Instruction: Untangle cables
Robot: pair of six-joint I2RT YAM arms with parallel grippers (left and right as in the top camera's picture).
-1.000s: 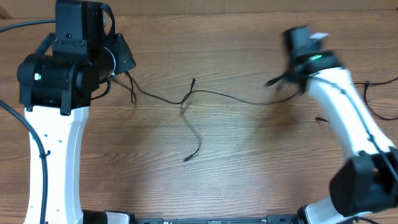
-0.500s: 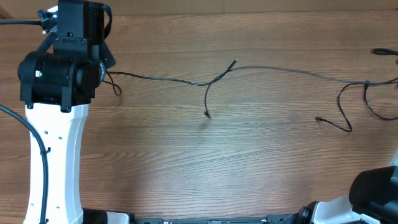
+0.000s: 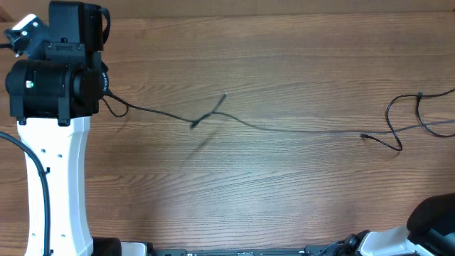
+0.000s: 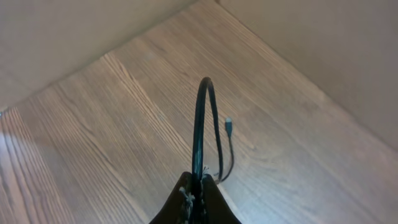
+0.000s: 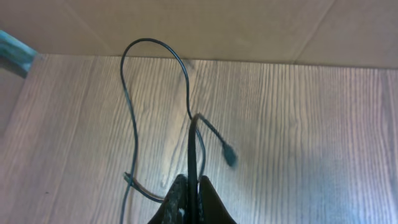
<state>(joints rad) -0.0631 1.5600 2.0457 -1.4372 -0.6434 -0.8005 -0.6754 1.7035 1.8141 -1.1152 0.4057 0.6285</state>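
The held cable should go to the left in the overhead view next, over the cable loops. My right gripper will let go of it there, because the cable's slack already lies there.
Two thin black cables, crossing at a small tangle, stretch across the wooden table from my left arm (image 3: 53, 85) to the right edge. A short loose end with a plug (image 3: 225, 95) sticks out at the small tangle (image 3: 205, 116). One cable (image 3: 395, 135) loops at the far right. My left gripper (image 4: 198, 186) is shut on a cable (image 4: 200, 118) that arches up in front of it, with a plug tip (image 4: 228, 124) beside it. My right gripper (image 5: 193, 186) is shut on a cable (image 5: 130, 112) with a loop and a plug end (image 5: 229, 155). Both grippers are hidden in the overhead view.
A plain wall or cardboard panel (image 5: 217, 25) rises at the table's back edge, close to both grippers. The right arm's base (image 3: 434, 220) sits at the front right corner. A teal object (image 5: 12, 50) shows at the left edge of the right wrist view.
The right arm swung out of the overhead view to the right, drawing the cables long across the table. The left arm shifted left. The small tangle moved left and its hanging end shortened.
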